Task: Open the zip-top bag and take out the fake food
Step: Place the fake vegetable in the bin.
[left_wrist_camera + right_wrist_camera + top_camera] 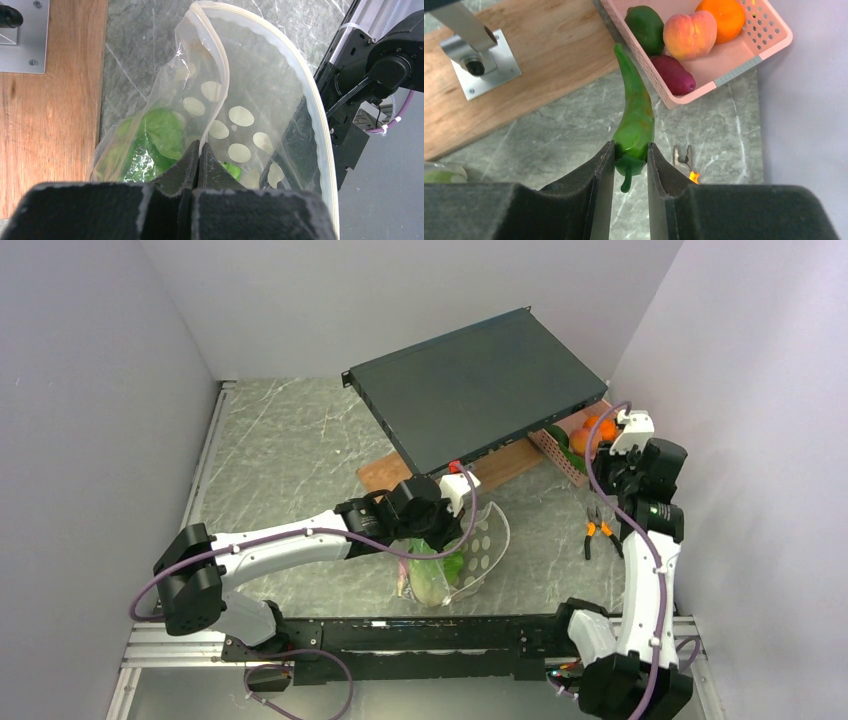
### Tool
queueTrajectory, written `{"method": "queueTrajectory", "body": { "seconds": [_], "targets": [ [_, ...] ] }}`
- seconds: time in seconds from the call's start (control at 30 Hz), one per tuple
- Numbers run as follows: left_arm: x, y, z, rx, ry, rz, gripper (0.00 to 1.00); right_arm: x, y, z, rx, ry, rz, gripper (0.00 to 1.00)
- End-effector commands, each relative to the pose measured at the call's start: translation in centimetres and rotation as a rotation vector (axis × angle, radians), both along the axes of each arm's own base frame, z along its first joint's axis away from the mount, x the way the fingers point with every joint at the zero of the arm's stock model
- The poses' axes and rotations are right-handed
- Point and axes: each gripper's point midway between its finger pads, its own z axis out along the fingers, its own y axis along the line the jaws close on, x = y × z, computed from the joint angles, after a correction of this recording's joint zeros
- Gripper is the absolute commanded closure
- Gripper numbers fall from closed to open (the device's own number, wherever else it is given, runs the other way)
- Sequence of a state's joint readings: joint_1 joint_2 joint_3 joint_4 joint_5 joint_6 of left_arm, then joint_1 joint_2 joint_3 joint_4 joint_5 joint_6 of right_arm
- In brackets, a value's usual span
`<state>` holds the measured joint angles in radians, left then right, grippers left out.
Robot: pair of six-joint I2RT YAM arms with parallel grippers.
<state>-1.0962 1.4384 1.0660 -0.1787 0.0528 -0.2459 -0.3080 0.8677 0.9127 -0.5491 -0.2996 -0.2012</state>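
Observation:
The robot's right gripper needs to move outward over the pink basket's bottom, past the peach (669, 7), then go down and let go of the chili pepper (636, 115) there, because other fake food already lies in the basket's near end.
The clear zip-top bag (470, 555) stands open near the table's front, with leafy green fake food (432, 580) inside; the leafy pieces (157, 135) show through the plastic in the left wrist view. My left gripper (199, 150) is shut on the bag's zip edge (222, 75) and holds it up. My right gripper (630, 150) is shut on the stem end of a green toy chili pepper (636, 115), held above the table beside the pink basket (744, 62). That basket holds an orange, a peach, a dark green fruit and a purple-red piece.
A dark flat box (480, 385) is held up on metal posts above a wooden board (400, 472) at the back. Orange-handled pliers (598, 532) lie on the marble table at the right. Grey walls close in on both sides. The mounting rail (400, 635) runs along the near edge.

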Motion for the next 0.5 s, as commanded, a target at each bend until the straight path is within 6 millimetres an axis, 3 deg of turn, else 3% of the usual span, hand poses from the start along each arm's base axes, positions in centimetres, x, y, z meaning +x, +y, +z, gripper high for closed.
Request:
{"method": "queueTrajectory", "body": {
  "seconds": [0.0,0.47],
  "targets": [
    [0.0,-0.3,2.2,-0.061,-0.053,-0.03,1.0,3.0,-0.2,3.2,0.09,-0.136,0.002,1.0],
    [0.2,-0.4,2.6,-0.071,-0.063,-0.027,1.0,9.8,-4.2,2.2,0.257,-0.203,-0.141,1.0]
  ]
}}
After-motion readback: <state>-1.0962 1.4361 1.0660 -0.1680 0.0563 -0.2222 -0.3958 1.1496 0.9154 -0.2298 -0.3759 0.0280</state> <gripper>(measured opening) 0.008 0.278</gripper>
